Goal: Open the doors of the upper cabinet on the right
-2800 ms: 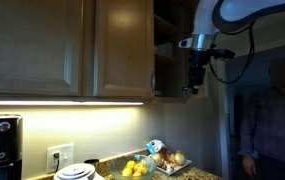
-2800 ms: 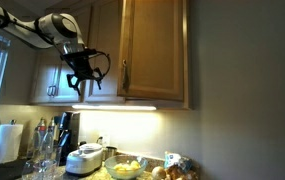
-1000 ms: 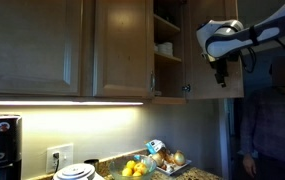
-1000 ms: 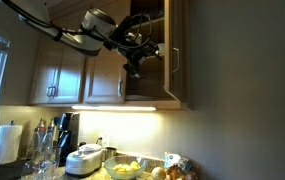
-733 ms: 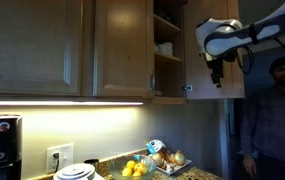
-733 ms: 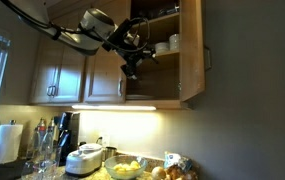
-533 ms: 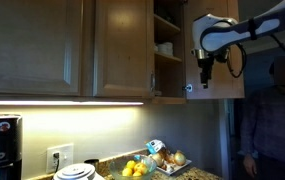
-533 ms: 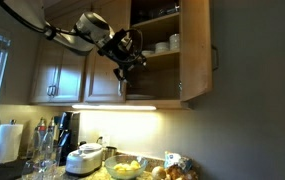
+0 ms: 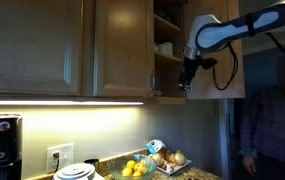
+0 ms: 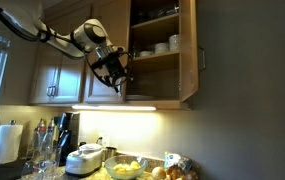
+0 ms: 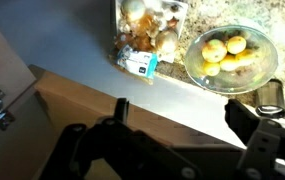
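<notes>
One door is still shut beside the open shelves, so I will move my gripper toward the cabinet, onto the handle by that door's free edge (image 9: 153, 80), and close.
The upper cabinet (image 9: 167, 60) (image 10: 154, 70) stands partly open in both exterior views, with white cups (image 9: 164, 47) (image 10: 162, 45) on its inner shelves. Its right door (image 9: 229, 85) (image 10: 188, 55) is swung wide open, and its silver handle (image 10: 202, 58) shows. Its left door (image 9: 122, 50) (image 10: 107, 35) is shut. My gripper (image 9: 185, 85) (image 10: 119, 85) (image 11: 182, 105) is open and empty. It hangs at the lower edge of the cabinet, by the bottom of the shut left door. The wrist view looks down past the cabinet's wooden underside (image 11: 72, 110).
On the counter below are a bowl of lemons (image 9: 134, 168) (image 10: 127, 168) (image 11: 230, 55), a food bag (image 9: 153, 146) (image 11: 147, 35), a rice cooker (image 10: 87, 158) and a coffee maker (image 9: 0, 140). A person (image 9: 272, 120) stands beyond the open door. Another wooden cabinet (image 9: 32, 50) adjoins.
The right door swung fully open. My gripper left that door and moved back across the opening to the bottom of the shut left door.
</notes>
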Available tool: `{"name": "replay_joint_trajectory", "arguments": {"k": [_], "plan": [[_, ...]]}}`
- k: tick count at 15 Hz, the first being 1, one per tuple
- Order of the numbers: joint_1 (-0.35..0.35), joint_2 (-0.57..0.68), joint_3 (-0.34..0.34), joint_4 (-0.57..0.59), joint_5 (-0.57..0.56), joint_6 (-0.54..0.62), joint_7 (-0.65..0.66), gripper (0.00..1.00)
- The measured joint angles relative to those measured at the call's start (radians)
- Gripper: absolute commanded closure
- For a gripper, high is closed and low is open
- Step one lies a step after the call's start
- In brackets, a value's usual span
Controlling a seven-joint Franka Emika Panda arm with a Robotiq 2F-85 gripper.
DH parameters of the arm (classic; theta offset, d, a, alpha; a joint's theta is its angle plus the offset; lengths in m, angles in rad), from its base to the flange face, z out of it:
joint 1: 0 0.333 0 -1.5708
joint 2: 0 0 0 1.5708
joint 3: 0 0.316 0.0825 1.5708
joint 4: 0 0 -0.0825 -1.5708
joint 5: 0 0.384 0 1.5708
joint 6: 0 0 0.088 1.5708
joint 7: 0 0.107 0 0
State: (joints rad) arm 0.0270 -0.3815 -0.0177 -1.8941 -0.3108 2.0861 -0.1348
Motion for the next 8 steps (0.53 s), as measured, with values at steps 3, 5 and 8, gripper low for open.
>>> {"name": "replay_joint_trajectory", "arguments": {"k": [3, 5, 8], "plan": [[0.003, 0.000, 0.000, -0.048, 0.117, 0.122, -0.004, 0.00], [0.017, 0.000, 0.001, -0.070, 0.177, 0.182, -0.009, 0.00], [0.042, 0.027, 0.010, -0.064, 0.245, 0.247, -0.010, 0.00]]}}
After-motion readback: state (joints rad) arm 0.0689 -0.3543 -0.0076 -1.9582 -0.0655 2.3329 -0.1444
